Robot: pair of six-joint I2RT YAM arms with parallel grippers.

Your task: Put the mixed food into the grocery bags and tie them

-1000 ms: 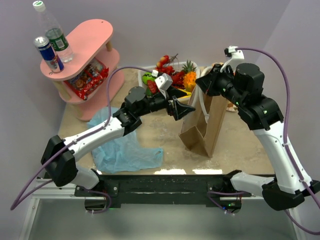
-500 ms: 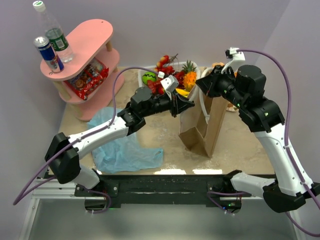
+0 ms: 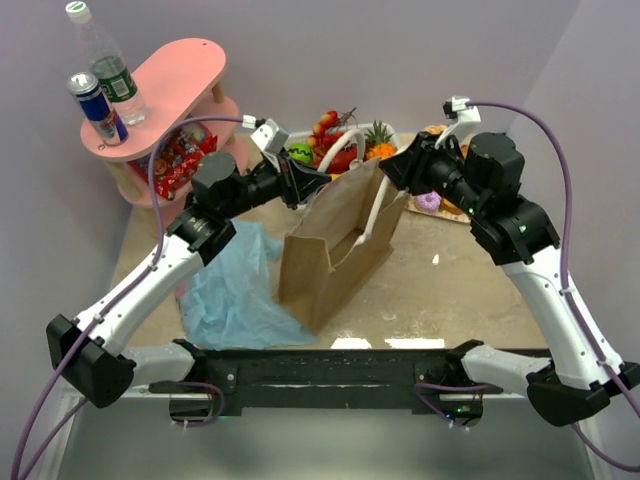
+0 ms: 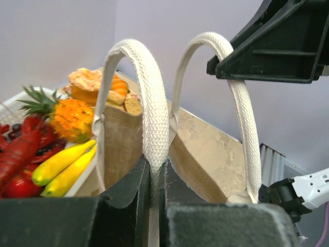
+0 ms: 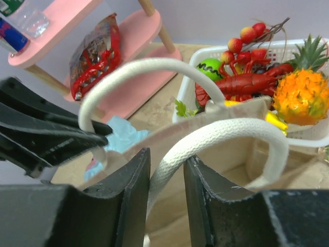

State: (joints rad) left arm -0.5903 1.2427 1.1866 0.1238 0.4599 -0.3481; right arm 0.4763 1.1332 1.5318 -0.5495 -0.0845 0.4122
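Note:
The left gripper lowers toward the light-blue plastic bag (image 3: 225,290) next, then releases the white handle, as the paper bag's opening already stands open between my grippers.
The brown paper bag (image 3: 335,245) stands mid-table, leaning, with its mouth pulled wide. My left gripper (image 3: 308,183) (image 4: 156,164) is shut on one white handle (image 4: 149,92). The other handle (image 5: 221,134) runs between the jaws of my right gripper (image 3: 395,170) (image 5: 167,154), which stand apart, with a gap on one side. The light-blue plastic bag (image 3: 225,290) lies flat to the left. Lobster (image 5: 247,82), pineapple (image 5: 300,92) and bananas (image 4: 61,164) sit in the white basket (image 5: 288,43) behind the paper bag. Red snack packets (image 3: 175,155), bottle (image 3: 105,60) and can (image 3: 95,105) are on the shelf.
The pink two-tier shelf (image 3: 170,80) stands at the back left corner. A small purple item (image 3: 430,200) lies on the table under my right arm. Purple walls close in the back and both sides.
My left gripper closed on a handle and pulled it left and back, dragging the paper bag leftward and stretching its mouth. My right gripper's jaws have parted round the other handle.

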